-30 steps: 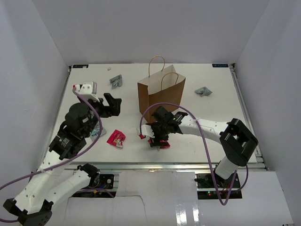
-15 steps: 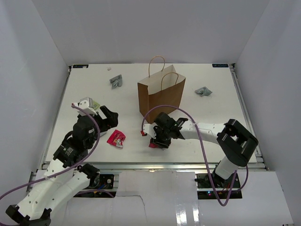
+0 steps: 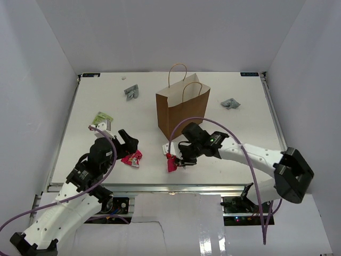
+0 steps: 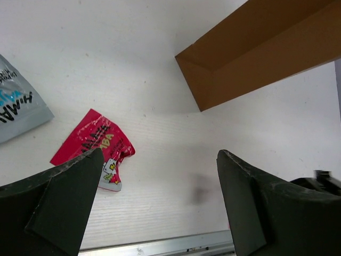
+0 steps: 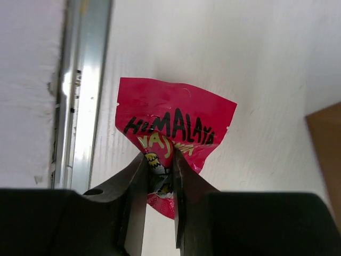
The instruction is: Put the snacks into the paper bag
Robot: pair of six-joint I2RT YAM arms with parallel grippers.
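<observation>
The held red packet is still low before the paper bag's upright sides, so my right gripper should rise high and outward over the paper bag's opening (image 3: 183, 91).
The brown paper bag (image 3: 181, 109) stands upright at the table's middle, mouth open; its lower side (image 4: 256, 53) shows in the left wrist view. My right gripper (image 3: 176, 158) (image 5: 160, 165) is shut on a red snack packet (image 3: 171, 164) (image 5: 171, 120), pinched at its lower edge in front of the bag. My left gripper (image 3: 129, 142) (image 4: 160, 197) hangs wide open with nothing between its fingers, just above and right of a second red packet (image 3: 132, 158) (image 4: 93, 146). A grey-blue packet (image 4: 16, 106) lies left of that one.
A green-yellow packet (image 3: 102, 118) lies at the left, a grey packet (image 3: 131, 92) at the back left and another grey one (image 3: 230, 103) right of the bag. The table's aluminium front rail (image 5: 85, 80) runs close to the held packet.
My right gripper has closed on the red packet and raised it a little. The left arm has drawn back toward the near edge, uncovering the green-yellow packet; its jaws stayed open.
</observation>
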